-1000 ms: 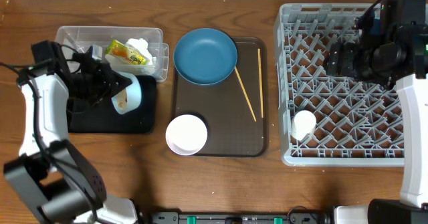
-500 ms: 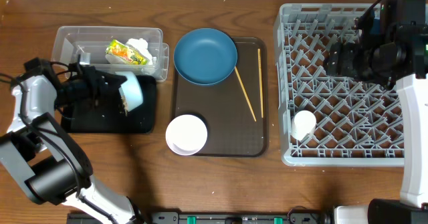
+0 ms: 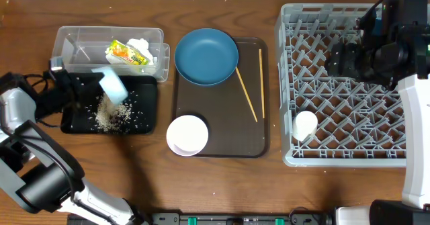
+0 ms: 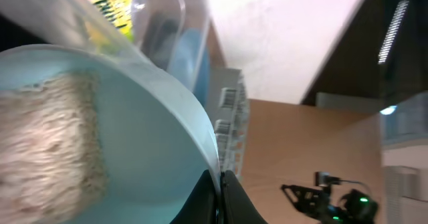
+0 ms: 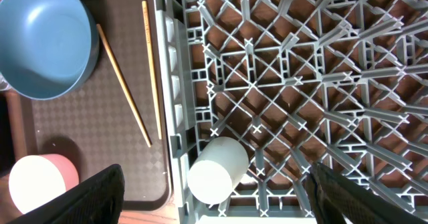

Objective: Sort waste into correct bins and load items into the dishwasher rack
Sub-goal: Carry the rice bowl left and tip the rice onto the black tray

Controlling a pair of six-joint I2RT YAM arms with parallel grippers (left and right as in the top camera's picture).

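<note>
I will swing my left gripper to the right in the overhead view, level the bowl and lower it beside the white bowl, because the serving tray is bare there.
My left gripper is shut on the rim of the light blue bowl, which is tipped over the black tray. Whitish rice scraps lie scattered on that tray. In the left wrist view the bowl still has rice stuck inside, its rim pinched at my left gripper. The clear tub holds the snack wrapper and tissue. My right gripper hangs open above the dishwasher rack; a white cup stands in the rack below it.
A dark brown serving tray holds the dark blue plate, two chopsticks and the white bowl. The rack fills the right side of the table. Bare wood runs along the front edge.
My left arm has drawn back to the left and tipped the bowl further; rice has fallen out onto the black tray. The right arm has not moved.
</note>
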